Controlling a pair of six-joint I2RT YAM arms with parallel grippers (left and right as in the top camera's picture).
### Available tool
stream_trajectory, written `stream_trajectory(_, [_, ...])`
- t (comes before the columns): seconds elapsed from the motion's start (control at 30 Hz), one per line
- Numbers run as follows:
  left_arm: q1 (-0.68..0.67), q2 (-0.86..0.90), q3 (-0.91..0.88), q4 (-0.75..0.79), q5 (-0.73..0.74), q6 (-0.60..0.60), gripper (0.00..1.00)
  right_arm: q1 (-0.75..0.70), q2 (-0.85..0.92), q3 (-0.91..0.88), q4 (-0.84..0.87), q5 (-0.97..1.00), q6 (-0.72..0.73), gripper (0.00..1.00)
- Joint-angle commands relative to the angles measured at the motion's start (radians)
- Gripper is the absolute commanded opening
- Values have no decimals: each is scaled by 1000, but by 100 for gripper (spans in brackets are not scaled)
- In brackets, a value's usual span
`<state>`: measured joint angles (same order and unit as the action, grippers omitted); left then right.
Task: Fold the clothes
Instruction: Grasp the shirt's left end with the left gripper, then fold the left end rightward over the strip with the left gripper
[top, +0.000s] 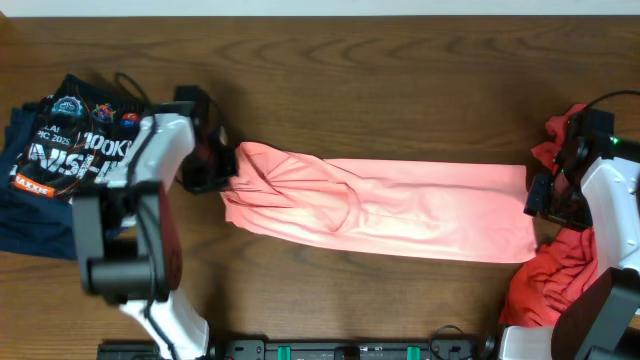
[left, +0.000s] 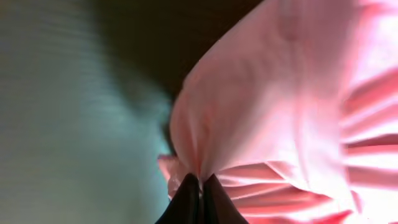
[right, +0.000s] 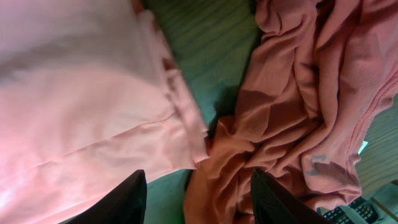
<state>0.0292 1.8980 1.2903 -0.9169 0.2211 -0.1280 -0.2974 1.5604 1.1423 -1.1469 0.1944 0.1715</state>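
Next, my left gripper carries the bunched end onto the garment's middle (top: 388, 208), to the right in the overhead view, and releases it, since the garment lies long.
A pink garment (top: 390, 208) lies stretched in a long band across the middle of the table. My left gripper (top: 222, 168) is shut on its bunched left end; the left wrist view shows the pink cloth (left: 280, 106) pinched between the closed fingers (left: 200, 186). My right gripper (top: 545, 200) is open at the garment's right edge, over the table. In the right wrist view its fingers (right: 196, 196) spread apart above the pink hem (right: 124, 112) and a red garment (right: 298, 112), holding nothing.
A crumpled red garment (top: 545, 285) lies at the right edge by the right arm. A folded dark navy printed shirt (top: 60, 150) sits at the far left. The table's front edge with the arm bases (top: 300, 350) is at the bottom.
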Motion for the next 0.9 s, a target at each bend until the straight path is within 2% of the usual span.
stream_trajectory(0.0, [16,-127,6,-19,-79,-42,6,-5,6,-6,2,0,0,52])
stream_trajectory(0.2, [-37,-230,6,-58,16,-77,6,-5,6,-6,1,0,0,52])
stream_trajectory(0.3, [-122,-253,6,-63,84,-93,6,-5,6,-6,1,-1,0,53])
stream_trajectory(0.47, [-315,-258,6,-53,89,-142,6,-5,6,-6,-2,0,0,53])
stream_trajectory(0.73, [-575,-258,6,83,143,-277,6,-5,6,-6,-2,-4,0,53])
stream_trajectory(0.87, [-685,-257,6,187,153,-296,6,-5,6,-6,-2,-4,0,53])
